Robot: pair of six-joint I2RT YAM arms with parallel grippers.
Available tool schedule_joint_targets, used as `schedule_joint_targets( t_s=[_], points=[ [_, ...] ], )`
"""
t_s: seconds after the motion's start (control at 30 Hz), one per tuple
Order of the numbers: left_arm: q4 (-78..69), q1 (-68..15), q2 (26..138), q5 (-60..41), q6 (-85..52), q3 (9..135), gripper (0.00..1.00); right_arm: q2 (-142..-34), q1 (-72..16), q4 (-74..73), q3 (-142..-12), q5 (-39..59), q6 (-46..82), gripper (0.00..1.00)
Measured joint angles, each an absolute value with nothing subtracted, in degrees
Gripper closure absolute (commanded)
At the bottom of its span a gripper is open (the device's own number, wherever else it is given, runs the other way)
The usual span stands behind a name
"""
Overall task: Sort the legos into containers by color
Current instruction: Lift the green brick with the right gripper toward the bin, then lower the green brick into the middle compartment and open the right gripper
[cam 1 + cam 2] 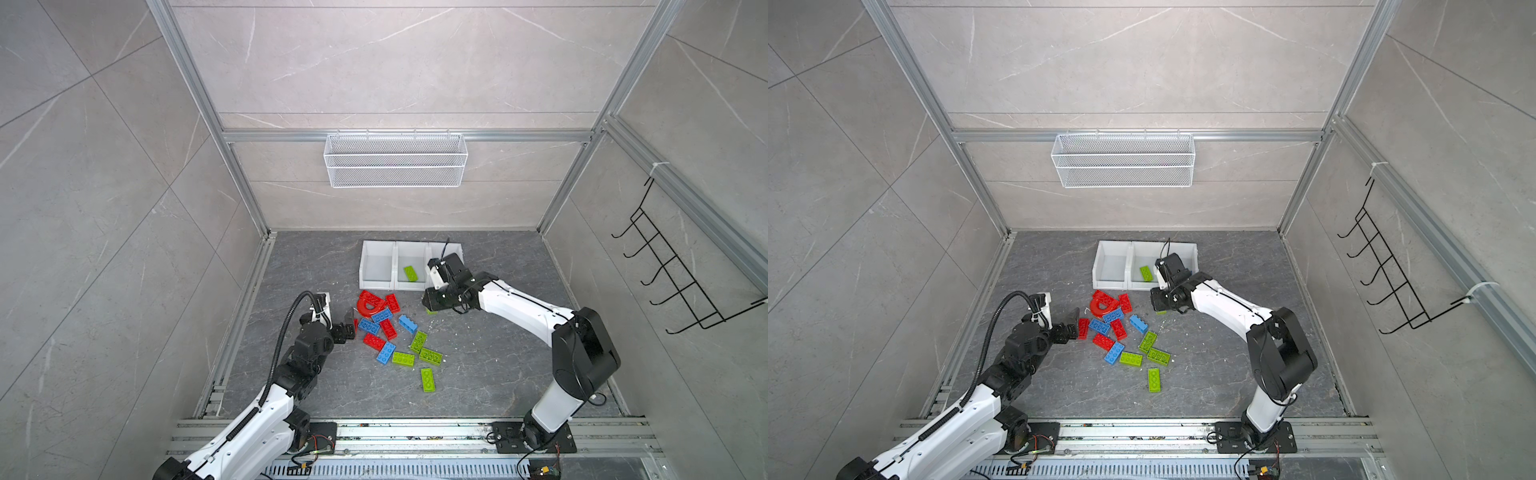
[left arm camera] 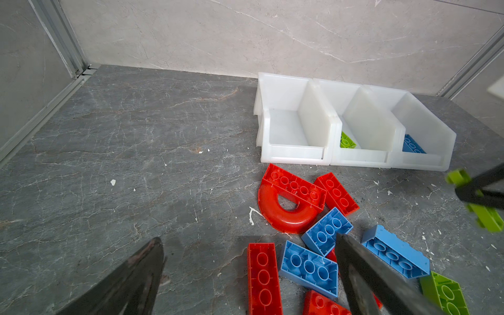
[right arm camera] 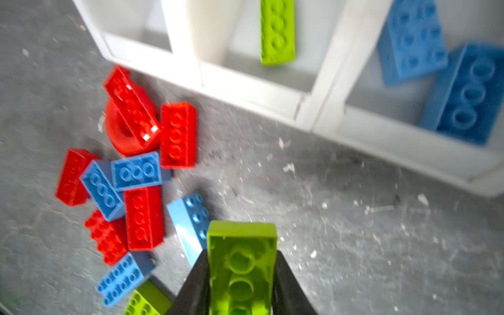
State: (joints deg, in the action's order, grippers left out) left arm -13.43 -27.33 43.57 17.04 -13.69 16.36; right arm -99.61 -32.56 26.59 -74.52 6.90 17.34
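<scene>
The lime green brick (image 3: 241, 272) will go outward in my right gripper past the bins' front side and be released over the middle bin's bottom, since a green brick is already there.
Red, blue and lime green legos (image 1: 388, 328) lie in a loose pile on the dark floor, among them a red arch (image 2: 286, 215). The containers (image 1: 365, 266), three joined white bins, stand behind the pile. The middle bin holds a green brick (image 3: 276, 32) and the right bin holds blue bricks (image 3: 411, 41). My right gripper (image 3: 241, 252) is shut on a lime green brick (image 3: 241, 272), hollow underside up, above the floor just in front of the bins. My left gripper (image 2: 248, 238) stands open at the pile's left edge, over a red brick (image 2: 263, 275).
A white wire mesh basket (image 1: 395, 160) hangs on the back wall. A black hook rack (image 1: 681, 274) hangs on the right wall. Aluminium frame rails (image 1: 245, 307) line the floor's edges. Small white flecks litter the floor.
</scene>
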Motion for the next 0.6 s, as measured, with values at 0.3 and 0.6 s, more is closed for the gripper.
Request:
schedule_joint_targets(
  t_s=[0.3,0.6],
  points=[
    [-13.5,-27.3,43.9,16.3,-13.7,16.4,0.00,-112.9,-32.2,20.2,-89.8,6.2,16.9,0.82],
    [-13.8,-27.3,45.7,15.0,-15.1,16.4,0.00,-123.5,-30.3,19.8,-99.5,3.0,15.8,0.61]
  ],
)
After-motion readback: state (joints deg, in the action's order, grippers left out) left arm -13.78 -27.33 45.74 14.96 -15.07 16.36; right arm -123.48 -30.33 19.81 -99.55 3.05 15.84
